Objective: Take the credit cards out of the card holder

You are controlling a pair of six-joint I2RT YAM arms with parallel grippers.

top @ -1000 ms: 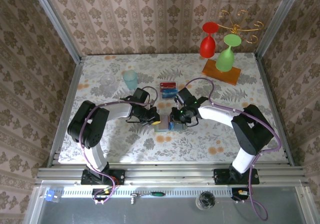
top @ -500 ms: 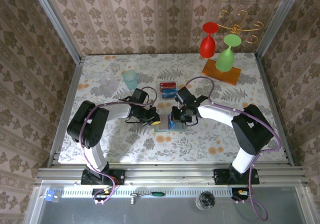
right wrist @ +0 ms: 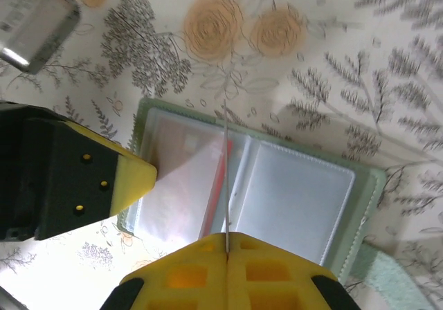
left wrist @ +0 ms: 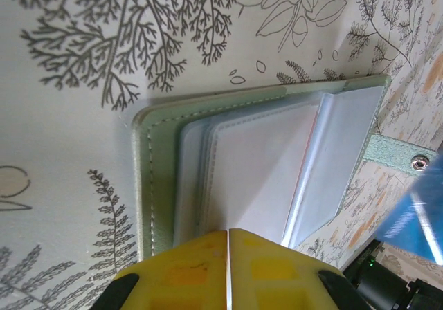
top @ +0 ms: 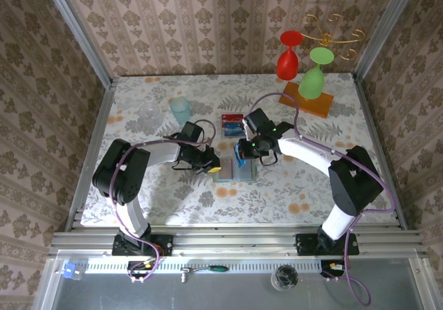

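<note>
Next, the right gripper goes outward from the holder and releases its card over the blue card beside the red one, as that lies outward.
The grey-green card holder [top: 239, 174] lies open on the table, its clear sleeves [left wrist: 256, 158] facing up. My left gripper [top: 214, 165] is shut, with its yellow tips [left wrist: 228, 232] resting on the left sleeve. My right gripper [top: 243, 154] hangs just above the holder, shut on a blue credit card [top: 239, 152]. That card appears as a blurred blue corner [left wrist: 415, 216] and as a thin edge-on line [right wrist: 226, 171] above the right gripper [right wrist: 227, 235]. A reddish card [right wrist: 197, 147] shows through a sleeve. Two more credit cards [top: 233, 123], red and blue, lie beyond the holder.
A teal cup [top: 180, 109] and a clear glass [top: 148, 111] stand at the back left. Red [top: 288, 61] and green [top: 313, 80] wine glasses hang upside down from a gold rack with an orange-brown base [top: 306, 99] at the back right. The holder's snap strap [left wrist: 414, 161] sticks out sideways.
My right gripper has risen and drawn back towards the far side, pulling the blue card out of the holder. The left gripper has stayed pressed on the holder.
</note>
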